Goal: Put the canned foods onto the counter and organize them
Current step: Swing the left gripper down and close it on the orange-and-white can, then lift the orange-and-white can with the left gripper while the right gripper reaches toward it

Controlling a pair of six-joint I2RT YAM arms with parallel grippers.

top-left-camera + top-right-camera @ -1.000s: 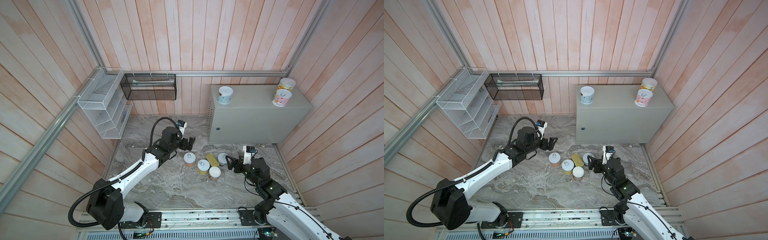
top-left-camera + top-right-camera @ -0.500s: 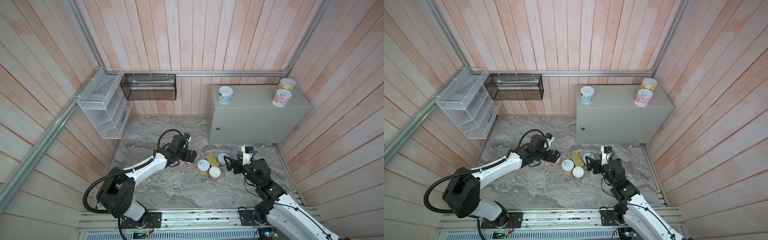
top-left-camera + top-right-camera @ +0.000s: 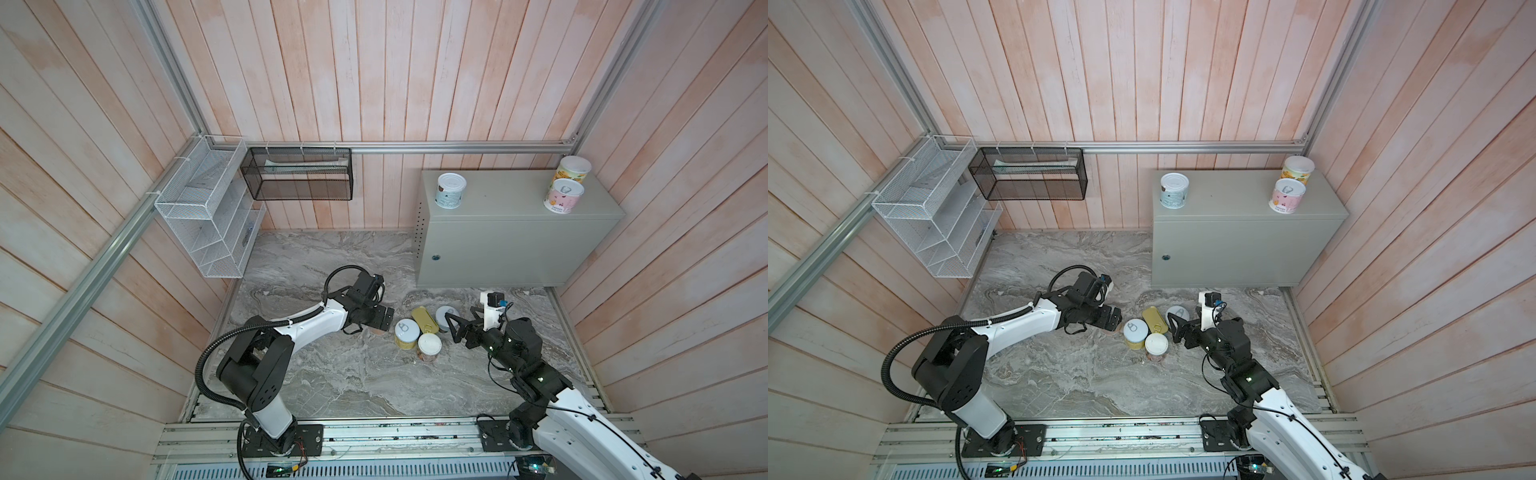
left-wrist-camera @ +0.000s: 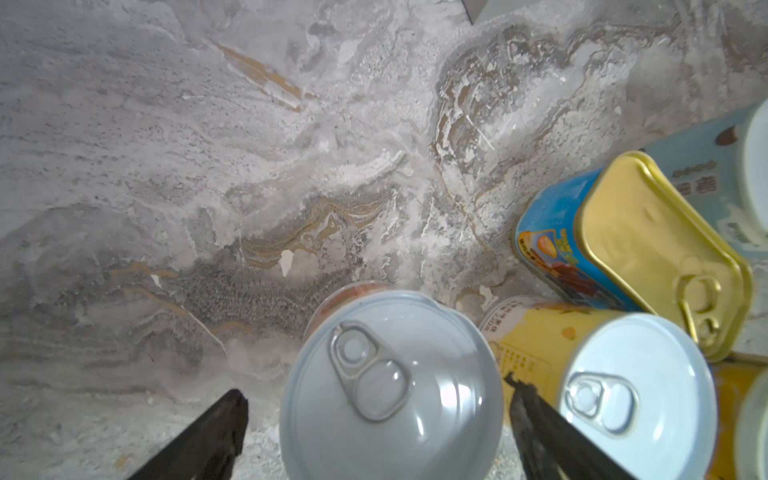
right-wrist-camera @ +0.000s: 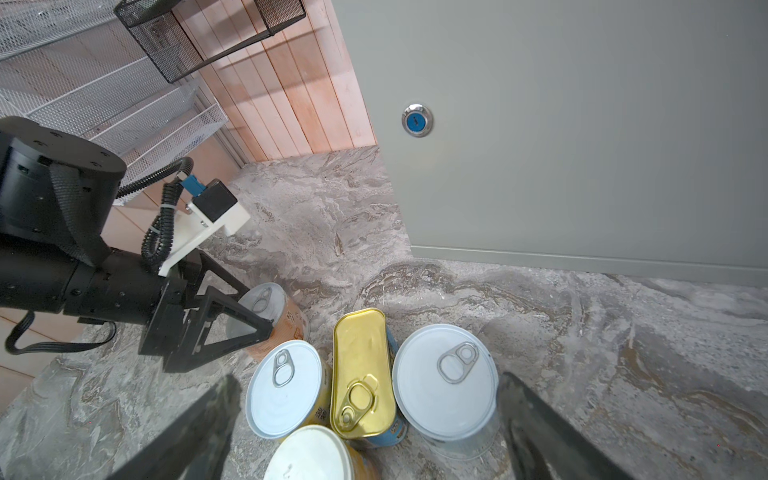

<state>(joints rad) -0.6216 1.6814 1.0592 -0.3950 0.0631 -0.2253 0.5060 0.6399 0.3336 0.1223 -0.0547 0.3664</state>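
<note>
The rim of the orange-labelled can's lid (image 4: 392, 380) lies below, with a gap inside each finger of my left gripper. I should lower my left gripper's fingers past it next and close them.
Three canned foods stand on the counter (image 3: 519, 232): one (image 3: 451, 195) at its left end, two (image 3: 573, 170) (image 3: 563, 199) at its right end. On the marbled slab an orange-labelled can (image 4: 390, 386) stands between the fingers of my open left gripper (image 4: 374, 388) (image 3: 380, 320), with a gap on each side. Beside it cluster a yellow can (image 3: 406, 332), a blue rectangular tin with a gold top (image 3: 424, 319), a silver-topped can (image 3: 446, 316) and a white-topped can (image 3: 429, 347). My right gripper (image 3: 455, 328) (image 5: 370, 380) stands open over this cluster, holding nothing.
A white wire basket (image 3: 208, 220) and a black mesh basket (image 3: 299, 174) hang on the wooden walls at back left. The counter's front has a round lock (image 5: 417, 120). The two grippers are close together around the cans on the slab (image 3: 332, 374).
My left gripper has come down and to the right, so its open fingers now straddle the orange-labelled can. My right gripper has edged slightly toward the cluster.
</note>
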